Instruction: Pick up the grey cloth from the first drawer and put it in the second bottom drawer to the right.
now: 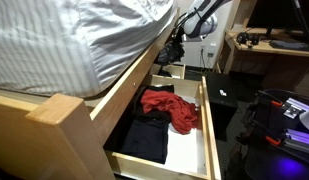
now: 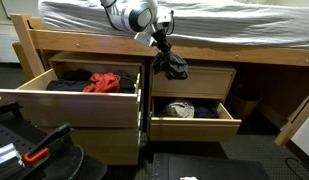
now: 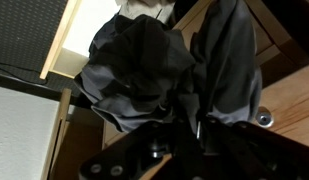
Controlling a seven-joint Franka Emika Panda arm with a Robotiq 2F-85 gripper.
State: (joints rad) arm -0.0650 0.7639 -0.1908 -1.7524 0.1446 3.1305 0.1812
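Note:
My gripper still holds the grey cloth (image 2: 175, 66) above the open bottom drawer (image 2: 194, 124), so next it will go down toward that drawer along the upper drawer's front and let go.
My gripper (image 2: 164, 47) is shut on the grey cloth (image 2: 175, 66). The cloth hangs bunched in front of the upper right drawer front, above the open bottom right drawer (image 2: 194, 124). The gripper also shows small and far back in an exterior view (image 1: 175, 45). In the wrist view the grey cloth (image 3: 144, 70) fills the middle, pinched between the dark fingers (image 3: 184, 115). The first drawer (image 2: 69, 100) stands open at the left and holds a red cloth (image 2: 106, 82) and a black cloth (image 2: 64, 86).
The bottom right drawer holds a pale bundle (image 2: 181, 109). The striped mattress (image 1: 64, 40) overhangs the wooden bed frame (image 2: 244, 55). The open first drawer (image 1: 208, 130) juts into the aisle. A desk (image 1: 264, 50) and black equipment (image 1: 284, 115) stand beside it.

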